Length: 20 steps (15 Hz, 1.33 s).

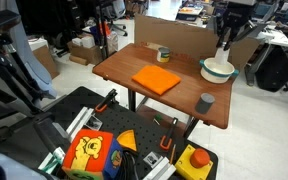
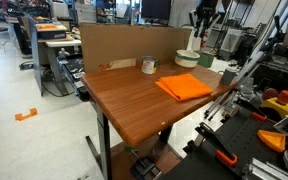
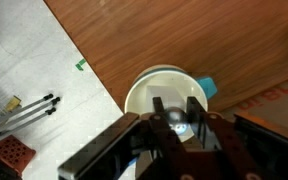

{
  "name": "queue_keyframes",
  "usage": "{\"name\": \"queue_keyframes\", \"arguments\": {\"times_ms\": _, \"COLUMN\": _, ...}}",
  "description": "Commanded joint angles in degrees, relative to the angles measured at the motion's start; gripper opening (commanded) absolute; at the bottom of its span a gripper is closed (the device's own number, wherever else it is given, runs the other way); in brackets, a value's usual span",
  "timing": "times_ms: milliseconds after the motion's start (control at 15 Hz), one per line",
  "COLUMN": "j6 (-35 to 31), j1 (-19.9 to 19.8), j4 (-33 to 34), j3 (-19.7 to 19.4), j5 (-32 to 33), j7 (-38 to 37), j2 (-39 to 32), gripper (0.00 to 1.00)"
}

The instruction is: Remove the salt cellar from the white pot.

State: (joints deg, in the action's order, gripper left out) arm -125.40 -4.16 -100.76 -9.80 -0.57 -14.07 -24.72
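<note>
My gripper should next move off the pot [image 1: 217,70] and down, toward the orange cloth and the grey cup, and let go of the salt cellar, because the pot is still below it and there is bare wood between the cloth and the cup.
The white pot [image 1: 217,70] stands at a far corner of the wooden table and shows in both exterior views [image 2: 187,58]. In the wrist view it is the round white bowl [image 3: 144,90] right below me. My gripper [image 3: 176,108] hangs over the pot and is shut on the salt cellar [image 3: 176,122], a small white shaker with a shiny metal top. In both exterior views the salt cellar [image 1: 222,50] [image 2: 194,42] hangs under the gripper [image 1: 224,40] [image 2: 198,25], at or just above the pot's rim.
An orange cloth [image 1: 156,79] lies mid-table. A small grey cup [image 1: 204,103] stands near the front edge. A small round tin [image 1: 163,54] sits by the cardboard wall [image 1: 169,32] at the back. The table edge and floor [image 3: 34,60] are close beside the pot.
</note>
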Motion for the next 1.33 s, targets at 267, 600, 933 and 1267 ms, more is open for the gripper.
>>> {"name": "queue_keyframes", "arguments": {"times_ms": 267, "j6": -6.8, "j1": -1.1, "j4": -23.0, "j3": 3.6, "j5": -4.2, "j7": 11.5, "j2": 18.6, "gripper": 0.07}}
{"name": "queue_keyframes", "arguments": {"times_ms": 600, "j6": -9.3, "j1": -2.0, "j4": -23.4, "j3": 4.1, "j5": -12.6, "j7": 20.4, "j2": 16.5, "gripper": 0.07}}
{"name": "queue_keyframes", "arguments": {"times_ms": 933, "j6": -8.5, "j1": -2.5, "j4": -21.3, "j3": 3.9, "j5": -12.7, "j7": 21.6, "j2": 12.1, "gripper": 0.07}}
{"name": "queue_keyframes", "arguments": {"times_ms": 1267, "j6": -10.9, "j1": -2.6, "j4": -19.1, "j3": 3.4, "j5": -9.8, "j7": 19.6, "j2": 6.9, "gripper": 0.07}}
